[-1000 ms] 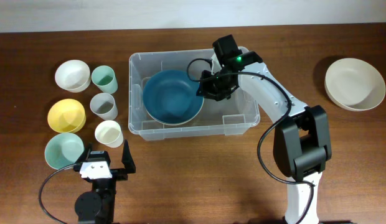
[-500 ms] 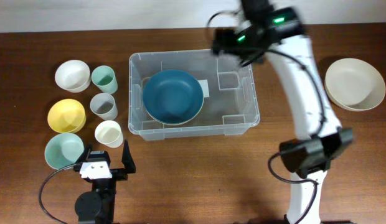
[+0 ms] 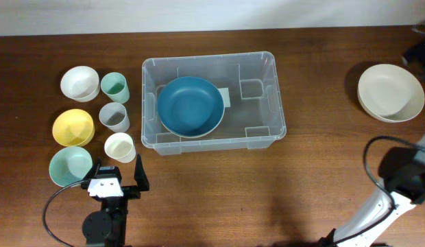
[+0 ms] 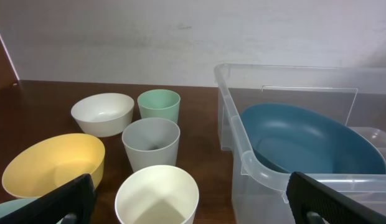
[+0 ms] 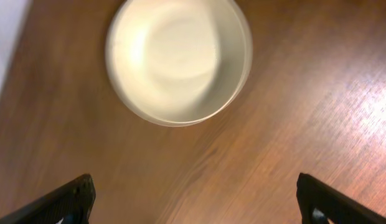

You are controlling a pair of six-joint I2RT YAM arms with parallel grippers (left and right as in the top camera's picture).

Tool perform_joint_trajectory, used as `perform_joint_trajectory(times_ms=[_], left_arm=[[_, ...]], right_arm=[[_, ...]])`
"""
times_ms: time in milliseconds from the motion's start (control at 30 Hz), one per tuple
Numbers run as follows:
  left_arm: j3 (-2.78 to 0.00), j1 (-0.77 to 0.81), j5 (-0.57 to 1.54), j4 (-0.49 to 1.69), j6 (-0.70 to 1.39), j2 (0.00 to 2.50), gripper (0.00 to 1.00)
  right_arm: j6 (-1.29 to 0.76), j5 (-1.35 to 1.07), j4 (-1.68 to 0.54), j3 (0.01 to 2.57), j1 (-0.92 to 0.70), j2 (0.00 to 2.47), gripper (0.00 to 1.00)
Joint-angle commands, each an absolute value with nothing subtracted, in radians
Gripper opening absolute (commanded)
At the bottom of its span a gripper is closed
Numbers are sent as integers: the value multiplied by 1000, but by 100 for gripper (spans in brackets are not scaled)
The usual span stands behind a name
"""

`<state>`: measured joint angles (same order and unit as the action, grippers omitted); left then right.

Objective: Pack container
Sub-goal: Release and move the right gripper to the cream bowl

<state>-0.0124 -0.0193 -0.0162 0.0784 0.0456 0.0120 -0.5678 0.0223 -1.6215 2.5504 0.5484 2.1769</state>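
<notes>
The cream bowl's rim nearest the arm [image 3: 382, 118] [image 5: 176, 123] is below and beyond my right gripper's open fingers, so next I will lower them toward the bowl and astride that rim.
The container [image 3: 264, 132], a large clear plastic bin, stands mid-table with a dark blue bowl [image 3: 190, 106] lying in its left half. In the left wrist view the container's rim [image 4: 249, 165] and the blue bowl [image 4: 305, 137] fill the right side. My left gripper [image 3: 116, 169] rests near the front edge, open and empty, its tips either side of a white cup [image 4: 157, 196]. My right gripper [image 5: 196, 202] hangs open and empty over bare wood, just short of a cream bowl [image 5: 178, 59]. That cream bowl [image 3: 391, 92] sits at the far right.
Left of the container stand a white bowl [image 3: 79, 83], green cup [image 3: 114, 87], grey cup [image 3: 114, 116], yellow bowl [image 3: 73, 127], white cup [image 3: 120, 147] and mint bowl [image 3: 70, 165]. The right arm's base [image 3: 404, 171] stands at front right.
My right gripper let go of the blue bowl's rim inside the container, opened, and swung up and far right to the cream bowl. The left arm has not moved.
</notes>
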Motion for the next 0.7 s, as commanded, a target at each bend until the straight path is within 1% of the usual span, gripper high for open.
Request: perform_joint_trajectory(times_ms=[0,167,300,333,433,667], left_arm=[[-9,-25,-22,83,34,5,99],[-9,-25,-22,82,34,5,99],[-9,-25,-22,82,34,5,99],[-9,-25,-22,82,34,5,99],[-9,-25,-22,82,34,5,99],[-9,-25,-22,83,34,5,99]], right_arm=[[-585,-41,-1578,2427,605,2198,99],[-606,-57,-1412,2189,641,2199,99],[-611,-57,-1298,2085,644,2199,99],[-611,-59,-1238,2034,644,2199,99],[-612,-76,-1170,1971,644,2202,99],[-654,-75,-1091,1895,653,2223,99]])
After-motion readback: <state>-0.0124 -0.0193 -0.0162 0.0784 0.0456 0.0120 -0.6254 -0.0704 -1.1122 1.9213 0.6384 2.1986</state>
